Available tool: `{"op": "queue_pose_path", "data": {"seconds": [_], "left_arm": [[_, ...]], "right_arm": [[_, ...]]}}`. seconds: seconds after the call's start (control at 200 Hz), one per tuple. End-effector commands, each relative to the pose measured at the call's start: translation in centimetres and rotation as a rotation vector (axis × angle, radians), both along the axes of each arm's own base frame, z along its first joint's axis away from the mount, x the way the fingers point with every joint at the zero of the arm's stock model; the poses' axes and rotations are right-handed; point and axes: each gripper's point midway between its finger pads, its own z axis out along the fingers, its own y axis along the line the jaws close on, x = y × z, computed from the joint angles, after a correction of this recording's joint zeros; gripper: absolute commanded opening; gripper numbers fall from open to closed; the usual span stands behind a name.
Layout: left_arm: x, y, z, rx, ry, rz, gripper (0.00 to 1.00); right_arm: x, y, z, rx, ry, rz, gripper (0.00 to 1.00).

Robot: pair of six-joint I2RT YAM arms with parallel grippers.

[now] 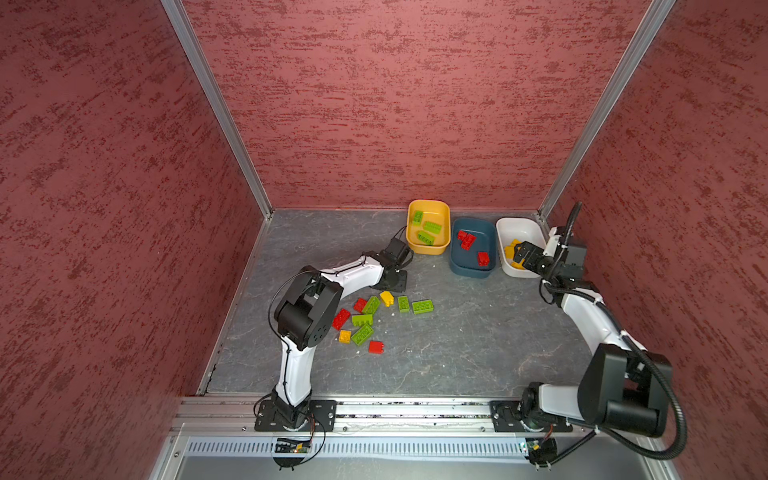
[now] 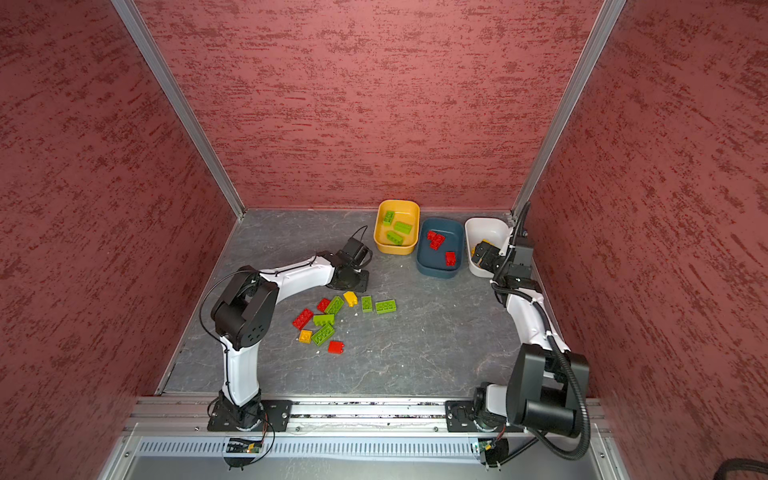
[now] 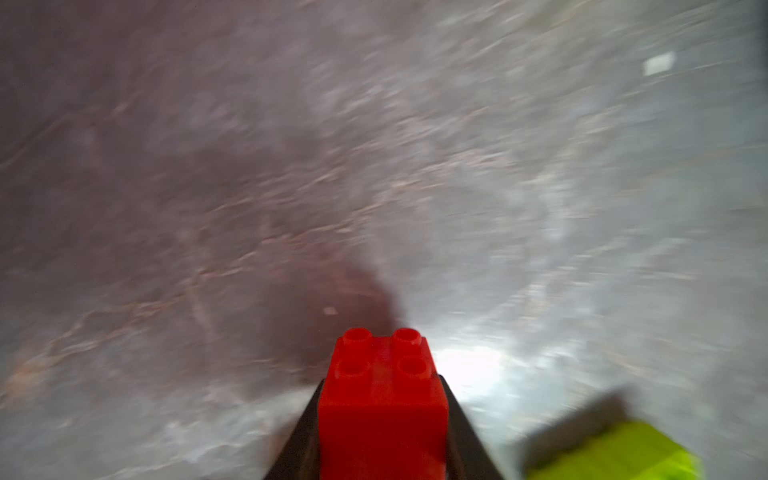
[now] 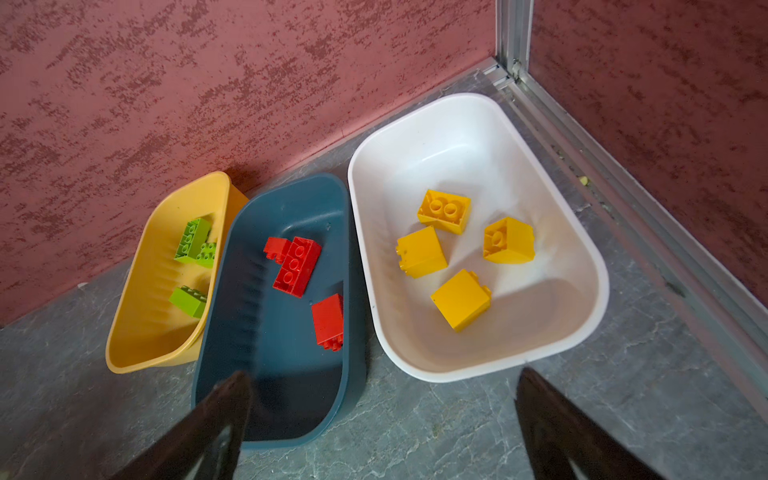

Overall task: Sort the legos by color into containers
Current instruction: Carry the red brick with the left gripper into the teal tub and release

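Note:
My left gripper rises and swings outward past the yellow tub's near end next, to release the square red lego over the teal tub (image 1: 470, 252), which holds red bricks.
My left gripper (image 1: 394, 283) hangs low over the table between the loose pile and the yellow tub, shut on a square red lego (image 3: 382, 407); the top views hide that brick. The blurred left wrist view also catches a lime green lego (image 3: 615, 453) close beside it. Loose red, green and yellow legos (image 1: 365, 320) lie near the left arm. Against the back wall stand the containers: the yellow tub (image 4: 137, 332) holds green bricks, the teal tub (image 4: 270, 374) red ones, the white tub (image 4: 478, 145) several yellow ones. My right gripper (image 4: 382, 374) is open and empty above the white tub's near end (image 1: 517, 220).
Red textured walls close in the back and both sides, with metal corner posts (image 1: 216, 108). The white tub sits in the back right corner by the wall rail (image 4: 623, 199). An aluminium rail (image 1: 415, 411) carrying both arm bases runs along the front edge.

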Motion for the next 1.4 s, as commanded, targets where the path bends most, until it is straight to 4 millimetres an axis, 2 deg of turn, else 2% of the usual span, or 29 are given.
{"op": "queue_pose_path", "data": {"seconds": [0.0, 0.14, 0.291, 0.411, 0.576, 0.696, 0.781, 0.807, 0.847, 0.927, 1.032, 1.142, 1.262, 1.398], "left_arm": [[1.8, -5.8, 7.4, -0.279, -0.131, -0.115, 0.24], [2.4, -10.5, 11.0, -0.478, -0.142, -0.217, 0.25], [3.9, -13.8, 12.4, -0.56, -0.138, -0.253, 0.25], [4.9, -16.4, 13.4, -0.594, -0.149, -0.278, 0.25], [6.3, -19.0, 12.9, -0.613, -0.148, -0.272, 0.26], [8.5, -19.6, 11.6, -0.599, -0.133, -0.174, 0.28], [9.3, -20.1, 10.5, -0.579, -0.097, -0.147, 0.29], [9.4, -20.4, 11.0, -0.585, -0.1, -0.153, 0.31], [9.4, -20.9, 10.5, -0.579, -0.083, -0.16, 0.36], [9.2, -21.6, 10.8, -0.59, -0.082, -0.185, 0.46], [8.7, -21.8, 10.9, -0.568, -0.094, -0.21, 0.61], [8.2, -20.7, 12.0, -0.509, -0.121, -0.217, 0.76], [7.9, -18.6, 13.7, -0.452, -0.172, -0.209, 0.86], [8.0, -15.3, 15.1, -0.441, -0.236, -0.156, 0.95]], "right_arm": [[0.6, -1.0, 1.9, 0.006, -0.085, -0.07, 0.99], [1.0, 0.0, 2.4, 0.06, -0.107, -0.031, 0.99], [0.7, 0.3, 3.1, 0.066, -0.146, -0.023, 0.99], [0.5, 0.9, 2.5, 0.062, -0.122, -0.004, 0.99], [0.3, 1.8, 1.8, 0.041, -0.105, 0.018, 0.99], [0.2, 2.4, 2.1, 0.028, -0.107, 0.025, 0.99], [0.1, 2.9, 2.1, 0.026, -0.11, 0.035, 0.99], [0.1, 3.1, 2.1, 0.024, -0.111, 0.038, 0.99], [0.0, 3.2, 1.9, 0.025, -0.106, 0.041, 0.99], [-0.2, 3.4, 1.4, 0.027, -0.091, 0.045, 0.99], [-0.4, 3.9, 0.7, 0.03, -0.071, 0.058, 0.99], [-0.5, 4.5, 0.3, 0.015, -0.057, 0.075, 0.99], [-0.6, 5.9, 0.0, 0.0, -0.045, 0.12, 0.99], [-0.8, 7.8, -0.9, -0.003, -0.022, 0.17, 0.99]]}}
